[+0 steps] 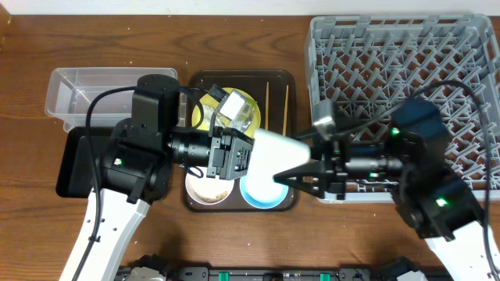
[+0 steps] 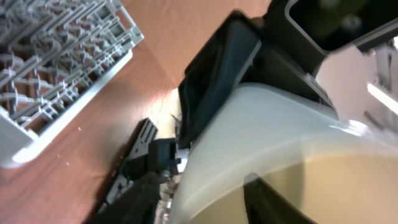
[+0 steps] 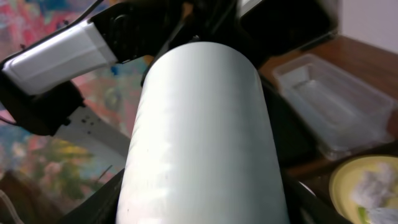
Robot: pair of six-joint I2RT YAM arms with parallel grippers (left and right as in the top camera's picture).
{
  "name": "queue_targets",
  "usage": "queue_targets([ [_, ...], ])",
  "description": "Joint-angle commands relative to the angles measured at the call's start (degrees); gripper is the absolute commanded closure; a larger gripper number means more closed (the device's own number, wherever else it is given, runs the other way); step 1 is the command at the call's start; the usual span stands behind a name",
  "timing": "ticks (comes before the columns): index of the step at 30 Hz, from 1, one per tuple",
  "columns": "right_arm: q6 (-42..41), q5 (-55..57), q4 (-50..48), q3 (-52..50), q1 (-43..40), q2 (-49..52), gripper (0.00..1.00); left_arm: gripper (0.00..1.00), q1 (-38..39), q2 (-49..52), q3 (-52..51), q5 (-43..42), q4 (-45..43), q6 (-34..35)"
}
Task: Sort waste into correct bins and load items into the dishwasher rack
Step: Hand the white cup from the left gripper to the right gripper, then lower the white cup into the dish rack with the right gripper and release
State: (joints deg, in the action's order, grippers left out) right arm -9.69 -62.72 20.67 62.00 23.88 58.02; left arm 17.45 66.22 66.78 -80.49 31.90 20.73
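The dishwasher rack is empty, so my right gripper needs to carry the cup (image 1: 273, 152) to the right in the overhead view and lower it onto the near side of the rack.
A white cup (image 1: 273, 152) lies on its side in the air between both grippers, above the brown serving tray. My left gripper (image 1: 248, 154) is opening at its rim, one finger inside and one outside (image 2: 205, 186). My right gripper (image 1: 301, 168) is closed against both sides of the cup's body (image 3: 202, 186). Below, the yellow plate (image 1: 205, 109) holds the crumpled green-and-white wrapper (image 1: 237, 109). The white-pinkish bowl (image 1: 207, 187) and the light blue bowl (image 1: 262, 195) sit at the tray's front. Two chopsticks (image 1: 266, 105) lie at its right. No loose rice shows clearly.
The grey dishwasher rack (image 1: 414, 70) fills the right side. The clear tub (image 1: 86, 92) is at the back left, with the black tray (image 1: 76, 160) in front of it. The brown serving tray (image 1: 242, 76) is in the middle. Both arms cross over the tray.
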Motion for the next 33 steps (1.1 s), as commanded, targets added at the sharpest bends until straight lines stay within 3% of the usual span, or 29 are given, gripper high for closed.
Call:
queue_targets([
  [1, 0.31, 1.46, 2.4, 0.85, -6.45, -3.85, 0.53, 0.44, 0.17, -0.31, 0.94, 1.2, 0.11, -0.5],
  [7, 0.28, 7.45, 14.84, 0.85, -22.82, -10.14, 0.51, 0.32, 0.17, -0.31, 0.94, 9.55, 0.72, -0.5],
  [10, -2.69, 21.24, 26.58, 0.85, -28.44, -11.45, 0.53, 0.31, 0.17, -0.31, 0.94, 10.73, 1.07, -0.5],
  [14, -8.81, 44.85, 43.56, 0.85, -29.9, -9.92, 0.57, 0.28, 0.17, -0.31, 0.94, 10.75, 1.03, -0.5],
  [17, -10.27, 51.43, 50.45, 0.85, -29.86, -7.39, 0.59, 0.27, 0.17, -0.31, 0.94, 11.19, 1.03, -0.52],
  [27, -10.58, 55.84, 51.78, 0.85, -29.86, 7.13, 0.55, 0.27, 0.2, -0.31, 0.94, 13.31, 1.49, -0.5],
  [33, -7.63, 50.66, 50.12, 0.85, -26.95, 17.27, 0.55, 0.27, 0.2, -0.28, 0.94, 14.23, 3.15, -0.55],
])
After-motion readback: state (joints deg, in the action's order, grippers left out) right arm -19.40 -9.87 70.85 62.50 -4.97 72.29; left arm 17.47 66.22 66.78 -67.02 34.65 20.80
